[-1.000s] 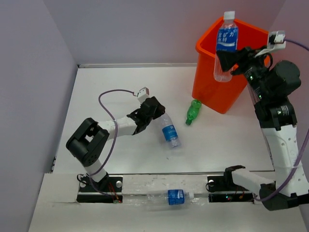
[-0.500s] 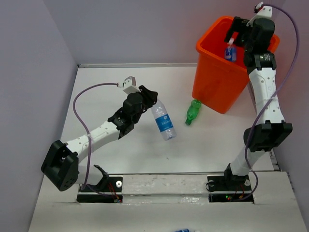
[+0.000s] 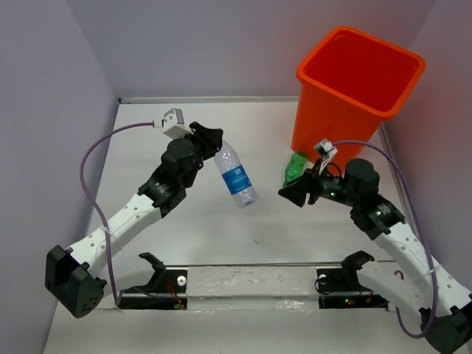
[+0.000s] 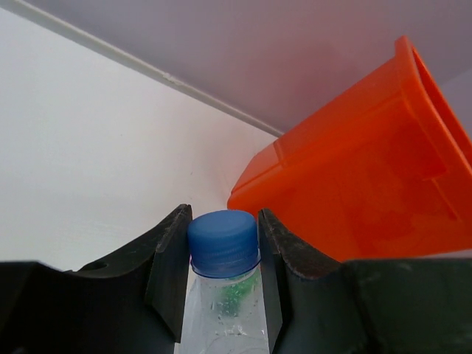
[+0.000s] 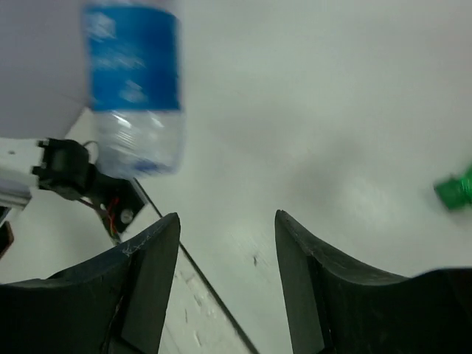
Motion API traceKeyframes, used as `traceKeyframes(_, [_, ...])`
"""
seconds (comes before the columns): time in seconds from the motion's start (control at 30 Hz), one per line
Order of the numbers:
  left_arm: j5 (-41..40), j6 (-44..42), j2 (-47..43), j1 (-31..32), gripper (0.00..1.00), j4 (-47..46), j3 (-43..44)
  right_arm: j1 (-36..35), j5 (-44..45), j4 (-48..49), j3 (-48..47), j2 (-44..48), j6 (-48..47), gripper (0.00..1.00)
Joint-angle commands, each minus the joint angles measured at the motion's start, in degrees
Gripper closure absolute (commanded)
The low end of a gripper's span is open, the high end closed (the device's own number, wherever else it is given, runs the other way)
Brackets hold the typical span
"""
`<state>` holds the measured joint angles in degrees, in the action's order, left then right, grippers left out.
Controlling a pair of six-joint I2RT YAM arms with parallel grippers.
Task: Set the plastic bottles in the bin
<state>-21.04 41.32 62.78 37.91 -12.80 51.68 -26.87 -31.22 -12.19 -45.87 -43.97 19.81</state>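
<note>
The clear bottle still hangs short of the bin's opening, so I should lift it outward and over to the tall bin's rim (image 3: 361, 71) (image 4: 442, 111) with my left gripper.
My left gripper (image 3: 210, 139) is shut on the blue cap (image 4: 223, 243) of a clear bottle with a blue label (image 3: 236, 175) and holds it hanging above the table, left of the bin. The same bottle shows blurred in the right wrist view (image 5: 133, 88). The tall orange bin (image 3: 354, 96) stands at the back right and fills the right of the left wrist view (image 4: 354, 177). A green bottle (image 3: 295, 168) lies on the table at the bin's base; its end shows in the right wrist view (image 5: 457, 188). My right gripper (image 3: 289, 193) is open and empty, low beside the green bottle (image 5: 227, 254).
Pale purple walls close in the table on the left, back and right. A metal rail (image 3: 251, 284) with both arm bases runs along the near edge. White tabletop (image 3: 192, 221) lies between the arms.
My right gripper has left the bin without its bottle, swung down and begun to close near the green bottle. My left gripper has carried its bottle up and a little toward the back.
</note>
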Motion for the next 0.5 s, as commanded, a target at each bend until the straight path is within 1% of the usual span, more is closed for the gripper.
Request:
traceKeyframes(0.0, [0.1,-2.5,-0.5,-0.4,1.00,-2.7,6.5,-0.7,7.7,-5.8,7.6,7.6,5.4,0.43])
traceKeyframes(0.03, [0.6,-2.6,0.9,-0.4,1.00,-3.0,9.7,-0.7,8.3,-6.1,8.3,9.1,5.8,0.49])
traceKeyframes(0.1, [1.8,-3.5,2.8,-0.4,1.00,-4.6,15.3,-0.7,8.2,-8.4,8.2,10.7,5.6,0.57])
traceKeyframes(0.13, [2.1,-3.9,5.0,-0.4,1.00,-5.0,17.3,-0.7,7.8,-9.4,8.0,10.2,5.2,0.60])
traceKeyframes(0.17, [2.1,-4.1,6.2,-0.4,1.00,-5.3,19.5,-0.7,7.4,-10.1,7.8,9.4,4.9,0.65])
traceKeyframes(0.2, [2.3,-4.2,7.4,-0.3,1.00,-5.4,21.6,-0.7,6.8,-10.3,8.8,8.7,5.0,0.68])
traceKeyframes(0.3, [2.8,-4.2,12.9,-0.1,1.00,-8.6,29.6,-1.2,4.9,-8.7,13.1,7.3,5.7,0.73])
traceKeyframes(0.33, [2.9,-4.1,16.2,0.1,1.00,-10.1,34.2,-1.3,4.4,-7.4,14.2,7.7,6.3,0.73])
traceKeyframes(0.4, [2.6,-4.5,20.2,0.9,1.00,-11.8,40.0,-1.3,4.0,-5.8,16.5,8.2,7.0,0.77])
traceKeyframes(0.43, [2.6,-4.3,24.4,1.3,1.00,-12.2,46.3,-1.3,3.4,-5.1,16.9,8.3,7.3,0.78])
traceKeyframes(0.47, [2.6,-4.4,26.6,1.6,1.00,-12.7,49.6,-1.3,2.8,-4.4,17.1,8.3,7.9,0.78])
